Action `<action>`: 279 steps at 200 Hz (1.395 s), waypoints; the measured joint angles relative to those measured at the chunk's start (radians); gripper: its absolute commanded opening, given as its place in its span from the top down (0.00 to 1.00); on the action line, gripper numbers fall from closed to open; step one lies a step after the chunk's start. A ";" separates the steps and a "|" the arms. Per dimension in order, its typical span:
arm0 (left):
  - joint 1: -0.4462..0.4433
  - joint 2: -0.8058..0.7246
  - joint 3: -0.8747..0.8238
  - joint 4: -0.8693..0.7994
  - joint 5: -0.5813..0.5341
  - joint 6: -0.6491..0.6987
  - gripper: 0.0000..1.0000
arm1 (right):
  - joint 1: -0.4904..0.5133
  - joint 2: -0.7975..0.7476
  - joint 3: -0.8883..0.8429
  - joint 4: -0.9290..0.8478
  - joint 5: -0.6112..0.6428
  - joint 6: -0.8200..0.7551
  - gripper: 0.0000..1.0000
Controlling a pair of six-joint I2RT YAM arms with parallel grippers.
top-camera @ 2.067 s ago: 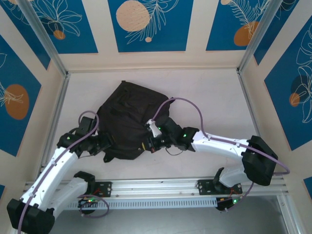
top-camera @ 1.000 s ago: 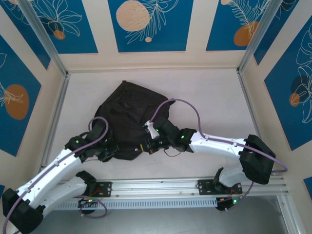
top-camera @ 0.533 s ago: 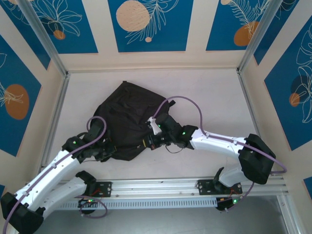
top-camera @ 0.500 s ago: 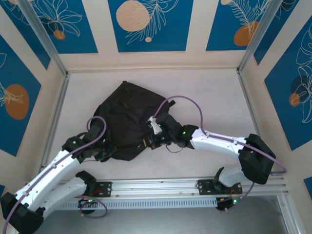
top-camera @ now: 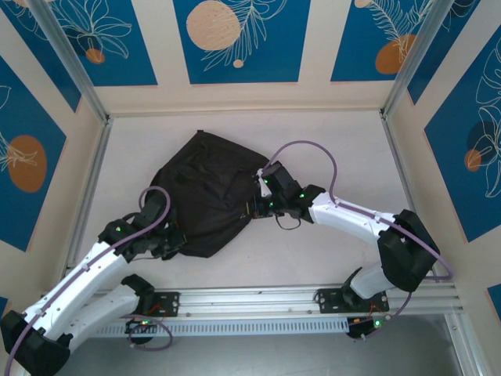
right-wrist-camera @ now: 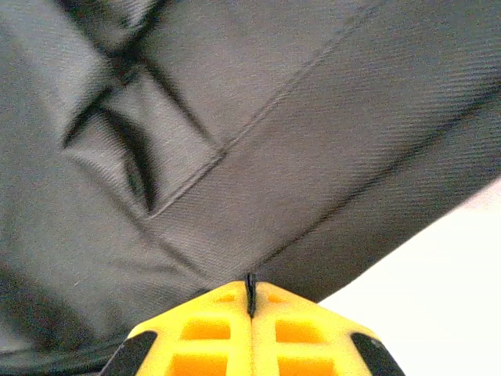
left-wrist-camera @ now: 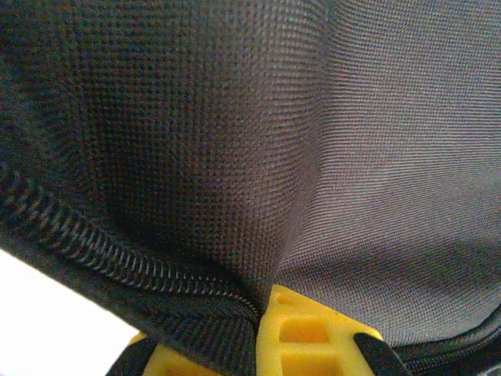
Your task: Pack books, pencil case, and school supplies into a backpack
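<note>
The backpack (top-camera: pixel 205 192) is crooked, so my left gripper needs to sweep across next toward the bare tabletop, pulling the end of the backpack nearer to the gripper along with it, and then let go of the fold of the backpack's fabric.
The black backpack (top-camera: pixel 205 192) lies slumped in the middle of the table. My left gripper (top-camera: pixel 178 240) is at its near left corner. Its yellow fingers (left-wrist-camera: pixel 313 333) are shut on a fold of the backpack's fabric (left-wrist-camera: pixel 235 157) beside a zip (left-wrist-camera: pixel 117 258). My right gripper (top-camera: pixel 253 208) is at the backpack's right edge. In the right wrist view its fingertips (right-wrist-camera: pixel 282 309) are pressed together, with a thin black sliver of the backpack (right-wrist-camera: pixel 235 141) pinched between them. The books, pencil case and school supplies are hidden.
Metal posts and patterned blue walls (top-camera: pixel 235 39) enclose the table. A rail (top-camera: pixel 250 301) runs along its near edge. The right arm's purple cable (top-camera: pixel 313 153) arcs above the table right of the backpack. Bare tabletop (top-camera: pixel 344 149) lies to the right and far side.
My right gripper has moved right and farther away along the backpack's right edge, still shut. The backpack's right edge has stayed in place. The left gripper has kept its hold and place.
</note>
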 measured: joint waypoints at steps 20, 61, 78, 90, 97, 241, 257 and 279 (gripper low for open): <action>0.000 0.000 0.000 0.010 0.012 0.006 1.00 | -0.003 0.002 0.006 -0.011 0.023 0.008 1.00; 0.000 0.000 -0.001 0.035 0.049 0.026 1.00 | -0.015 0.002 0.007 -0.004 0.030 0.011 1.00; 0.000 0.001 -0.007 0.049 0.069 0.034 1.00 | -0.023 0.002 0.007 -0.004 0.031 0.010 1.00; 0.000 0.006 -0.011 0.063 0.088 0.042 1.00 | -0.031 0.002 0.007 -0.004 0.037 0.008 1.00; 0.000 0.013 -0.013 0.074 0.103 0.046 1.00 | -0.036 0.002 0.007 -0.005 0.042 0.006 0.97; -0.449 0.658 0.375 0.240 0.206 0.229 0.90 | -0.132 -0.475 -0.042 -0.140 0.374 -0.118 0.27; -0.487 0.737 0.452 0.242 0.215 0.255 0.85 | -0.146 -0.498 -0.055 -0.155 0.373 -0.118 0.27; -0.516 0.785 0.495 0.237 0.233 0.294 0.60 | -0.161 -0.520 -0.073 -0.179 0.368 -0.124 0.04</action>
